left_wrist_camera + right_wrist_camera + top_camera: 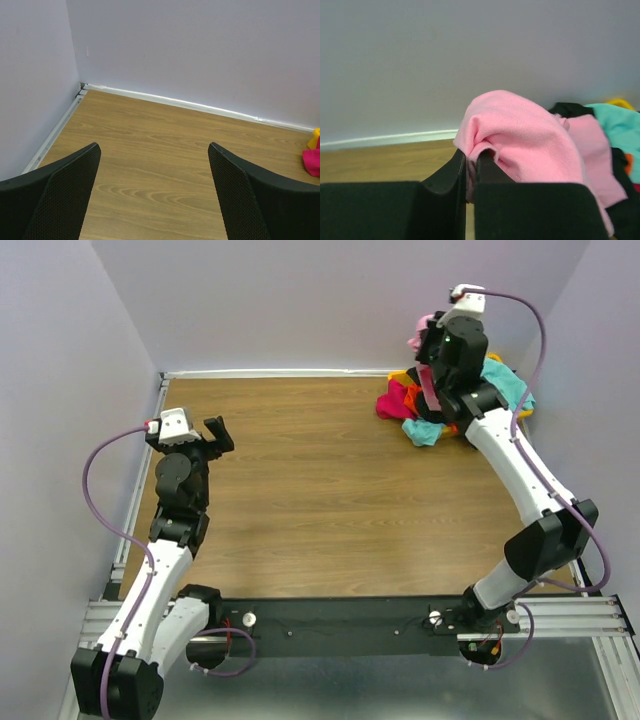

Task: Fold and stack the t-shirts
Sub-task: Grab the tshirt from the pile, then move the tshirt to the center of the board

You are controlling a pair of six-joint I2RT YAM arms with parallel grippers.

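Observation:
The robot's right gripper should raise the pink t-shirt off the heap, then swing it toward the left gripper and lower it there.
A heap of t-shirts (415,400) in magenta, orange-red, black and teal lies at the table's far right corner. My right gripper (430,352) is over the heap, shut on a fold of the pink t-shirt (520,135), which is pinched between its jaws (471,162) and drapes to the right. Teal cloth (620,125) and black cloth show beside it. My left gripper (218,435) is open and empty above bare wood at the left; in the left wrist view (154,150) its fingers stand wide apart. A magenta bit (312,161) shows at that view's right edge.
Lilac walls close in the wooden table (320,490) at the back and both sides. A white strip (175,102) runs along the back wall's foot. A yellow edge (620,102) peeks out behind the teal cloth.

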